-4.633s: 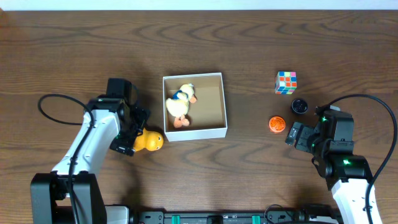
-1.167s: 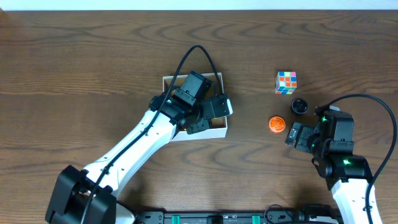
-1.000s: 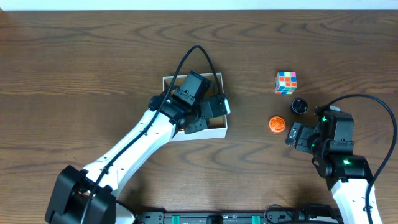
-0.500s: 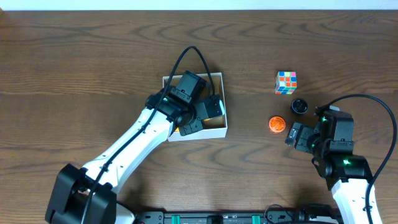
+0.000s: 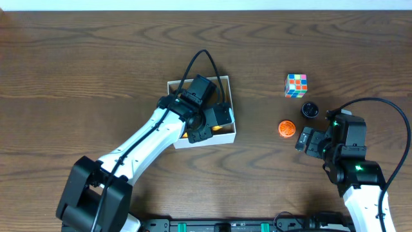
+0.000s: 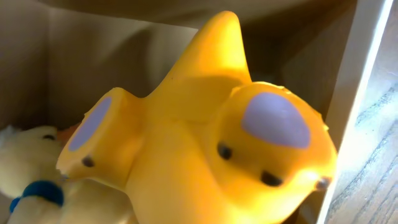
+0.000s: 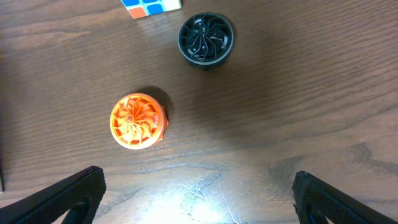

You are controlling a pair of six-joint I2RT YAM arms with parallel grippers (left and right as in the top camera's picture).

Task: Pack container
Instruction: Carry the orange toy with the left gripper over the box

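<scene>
The yellow toy in my left gripper goes down deeper into the container [image 6: 202, 140] beside the plush duck next, then the gripper releases the toy.
The container [image 5: 196, 80], a shallow white-walled box with a brown inside, sits mid-table. My left gripper [image 5: 212, 122] reaches down into it, shut on a yellow rubber toy [image 6: 186, 143] with pale purple patches; the toy fills the left wrist view and hides the fingers. The toy hangs close to the container's white wall [image 6: 354, 81]. A cream plush duck [image 6: 25, 155] lies in the box beside it, mostly hidden under my arm from overhead. My right gripper [image 5: 302, 140] [image 7: 199, 193] hovers open over bare table, holding nothing.
An orange spinner top [image 5: 286, 128] [image 7: 137, 120] and a black one [image 5: 310, 109] [image 7: 206, 38] lie just ahead of my right gripper. A colour cube [image 5: 296, 85] [image 7: 151, 5] stands further back. The table is dark wood.
My left gripper has moved across to the container with the yellow toy. The right arm has not moved.
</scene>
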